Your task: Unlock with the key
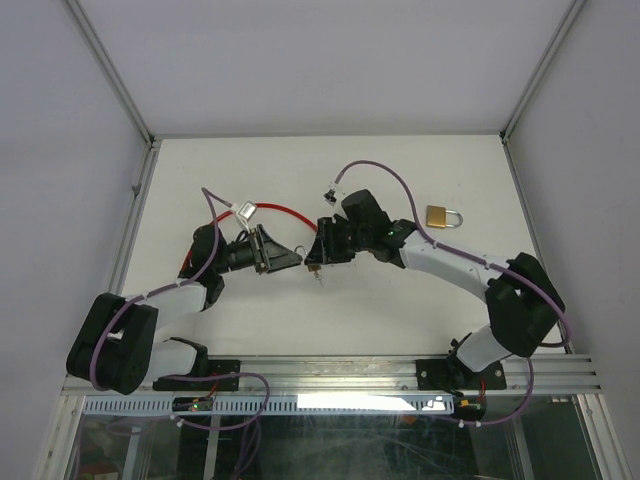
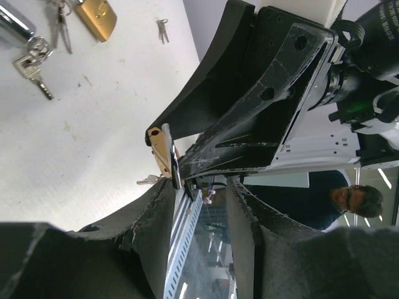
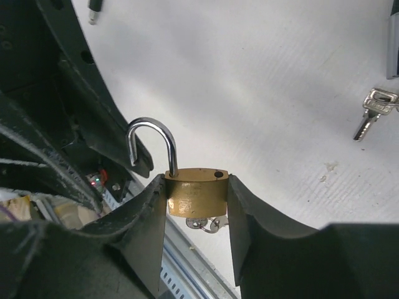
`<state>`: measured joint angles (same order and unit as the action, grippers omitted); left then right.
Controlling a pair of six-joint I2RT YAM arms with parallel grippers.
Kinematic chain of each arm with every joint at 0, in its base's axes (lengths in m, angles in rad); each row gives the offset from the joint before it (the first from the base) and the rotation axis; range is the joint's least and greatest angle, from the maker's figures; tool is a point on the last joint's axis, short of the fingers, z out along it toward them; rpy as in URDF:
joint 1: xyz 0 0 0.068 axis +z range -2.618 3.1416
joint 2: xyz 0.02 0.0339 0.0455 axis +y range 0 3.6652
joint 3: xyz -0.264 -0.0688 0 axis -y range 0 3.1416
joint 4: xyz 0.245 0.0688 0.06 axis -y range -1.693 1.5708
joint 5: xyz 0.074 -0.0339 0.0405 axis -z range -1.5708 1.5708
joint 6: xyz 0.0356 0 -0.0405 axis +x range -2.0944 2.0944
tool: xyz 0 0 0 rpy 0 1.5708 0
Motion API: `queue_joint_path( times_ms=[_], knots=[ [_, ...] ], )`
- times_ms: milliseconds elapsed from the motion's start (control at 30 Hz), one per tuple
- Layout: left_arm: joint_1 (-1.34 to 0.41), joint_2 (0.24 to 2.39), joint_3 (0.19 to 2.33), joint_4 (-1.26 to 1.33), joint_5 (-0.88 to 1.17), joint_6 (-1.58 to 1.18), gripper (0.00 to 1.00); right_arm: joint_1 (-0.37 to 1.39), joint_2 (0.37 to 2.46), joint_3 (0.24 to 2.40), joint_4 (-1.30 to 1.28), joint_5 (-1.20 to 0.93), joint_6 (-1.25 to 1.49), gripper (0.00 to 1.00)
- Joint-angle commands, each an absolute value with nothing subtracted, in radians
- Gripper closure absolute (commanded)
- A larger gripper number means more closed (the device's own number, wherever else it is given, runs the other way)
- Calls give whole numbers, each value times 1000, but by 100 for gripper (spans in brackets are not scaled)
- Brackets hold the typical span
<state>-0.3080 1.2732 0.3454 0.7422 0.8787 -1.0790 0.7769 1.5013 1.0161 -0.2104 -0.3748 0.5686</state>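
The right gripper lowers the brass padlock down onto the bare tabletop below next and releases it, since the padlock's shackle already stands swung open.
My right gripper (image 3: 196, 205) is shut on a brass padlock (image 3: 196, 190) and holds it by its two sides above the table. Its steel shackle (image 3: 149, 146) stands swung open, with one end out of its hole. A key (image 3: 206, 224) sticks in the underside, with a second key on its ring. In the top view the padlock (image 1: 314, 266) hangs between both grippers. My left gripper (image 2: 199, 202) is open and empty, its fingers (image 2: 149, 212) just short of the padlock (image 2: 162, 149), seen edge-on, and its key (image 2: 148, 180).
A second brass padlock (image 1: 443, 216) lies shut at the right back of the table. A loose bunch of keys (image 1: 243, 211) lies under my right arm, and a red cable (image 1: 280, 210) lies behind my left arm. The keys also show in the right wrist view (image 3: 373, 109).
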Motion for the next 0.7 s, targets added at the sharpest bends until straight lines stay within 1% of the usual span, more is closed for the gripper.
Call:
queue_joint_path(
  times_ms=[0,167,267,400,500,667],
  knots=[
    [-313,1297,384,657,835,-999,62,820,1572,1121,-265,-286,513,100],
    [-314,1334,376,605,779,-961,61,865,1686,1203,-355,-162,511,100],
    [-312,1355,383,460,698,-902,59,883,1735,1232,-374,-103,520,100],
    [-311,1351,385,296,574,-854,59,904,1800,1284,-429,-23,525,100],
    [-310,1309,391,173,452,-832,52,917,1851,1329,-486,45,529,100],
    [-310,1193,435,-26,257,-788,43,938,1930,1413,-581,156,549,100]
  ],
)
